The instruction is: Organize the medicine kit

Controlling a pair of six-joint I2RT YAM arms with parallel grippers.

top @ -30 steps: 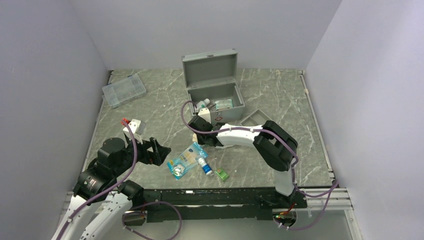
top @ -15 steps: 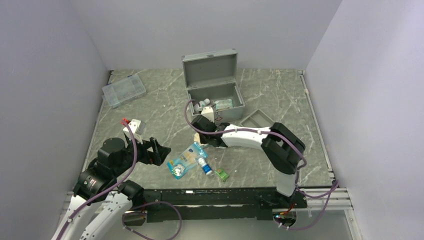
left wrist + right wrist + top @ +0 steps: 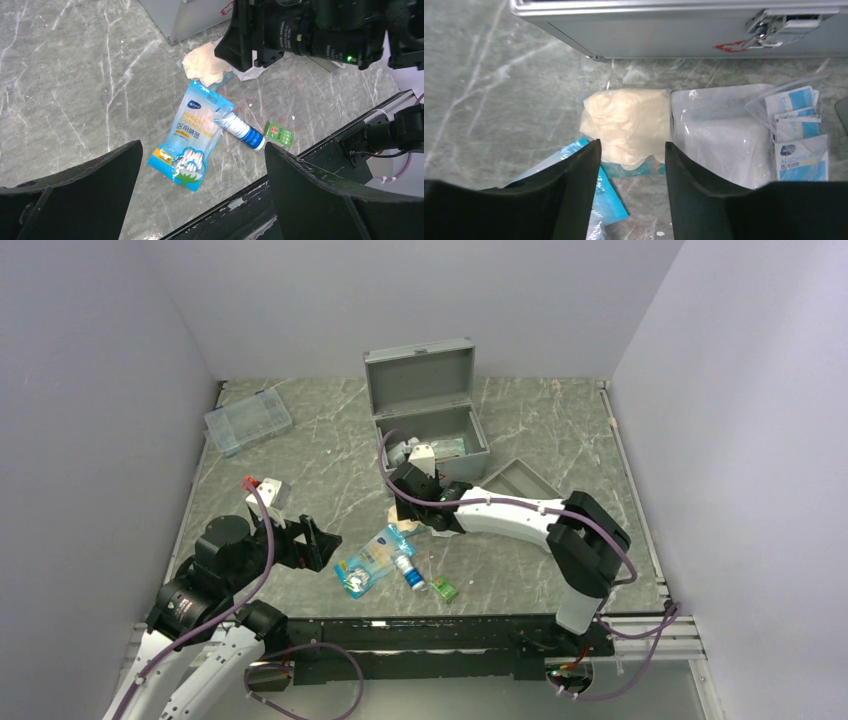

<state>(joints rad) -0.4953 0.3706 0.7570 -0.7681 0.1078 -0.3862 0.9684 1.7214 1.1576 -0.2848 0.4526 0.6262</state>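
Observation:
My right gripper's open fingers are still above the bundle's near part. I should lower that gripper onto the middle of the cream glove bundle (image 3: pixel 402 521) (image 3: pixel 629 128) and close.
The medicine kit (image 3: pixel 425 410) stands open at the back, with a white bottle (image 3: pixel 404 449) and a packet inside. Its latched front wall (image 3: pixel 684 30) fills the top of the right wrist view. My right gripper (image 3: pixel 632 150) hovers open just in front of it, over a cream glove bundle (image 3: pixel 626 125), and holds nothing. A white pouch (image 3: pixel 719 130) and alcohol wipes (image 3: pixel 799 135) lie to the right of the bundle. My left gripper (image 3: pixel 200 190) is wide open above a blue cotton-swab packet (image 3: pixel 192 135), a blue-white tube (image 3: pixel 243 132) and a small green box (image 3: pixel 278 134).
A clear compartment box (image 3: pixel 247 420) sits at the back left. A shallow grey tray (image 3: pixel 515 478) lies right of the kit, partly behind my right arm. A small white and red block is mounted on the left arm. The table's front rail (image 3: pixel 300 170) is close to the green box.
My right arm's elbow has swung to the right and its wrist has shifted slightly toward the kit. The left arm and the items on the table have not moved.

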